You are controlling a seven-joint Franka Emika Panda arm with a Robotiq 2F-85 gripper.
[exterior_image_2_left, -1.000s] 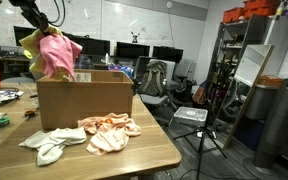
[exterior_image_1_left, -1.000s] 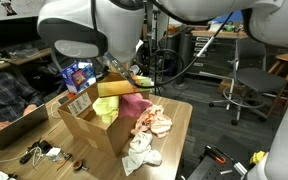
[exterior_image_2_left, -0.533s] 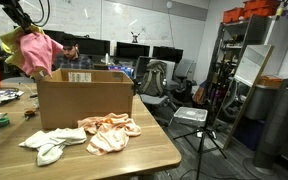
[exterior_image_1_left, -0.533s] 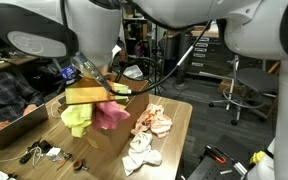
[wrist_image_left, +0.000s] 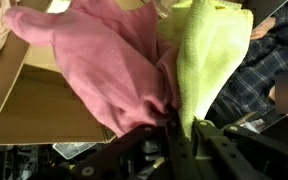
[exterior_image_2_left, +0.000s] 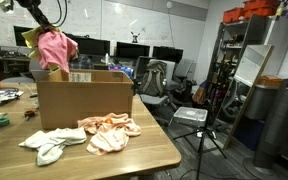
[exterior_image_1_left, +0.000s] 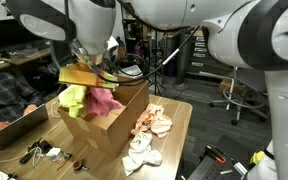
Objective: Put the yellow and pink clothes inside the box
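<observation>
The robot needs to shift its gripper farther in over the inside of the open box and release the pink cloth (exterior_image_1_left: 104,100), since the cloth still hangs close by the end of the box.
My gripper (wrist_image_left: 176,128) is shut on a pink cloth (wrist_image_left: 104,62) and a yellow cloth (wrist_image_left: 206,55) together. Both hang from it above the open cardboard box (wrist_image_left: 36,108). In both exterior views the pink cloth (exterior_image_1_left: 104,100) (exterior_image_2_left: 56,48) and the yellow cloth (exterior_image_1_left: 74,99) dangle over the near end of the box (exterior_image_1_left: 109,130) (exterior_image_2_left: 84,100), their lower ends at about rim height. The gripper itself (exterior_image_1_left: 89,68) is in plain view above the cloths.
A peach cloth (exterior_image_1_left: 152,122) (exterior_image_2_left: 109,130) and a white cloth (exterior_image_1_left: 140,154) (exterior_image_2_left: 49,146) lie on the wooden table (exterior_image_2_left: 134,155) beside the box. A person in a plaid shirt (exterior_image_1_left: 4,95) sits close to the box. Cables and small items (exterior_image_1_left: 44,155) lie at the table edge.
The gripper with both cloths has swung sideways and back over the box. The cloths now hang slightly higher over the box opening.
</observation>
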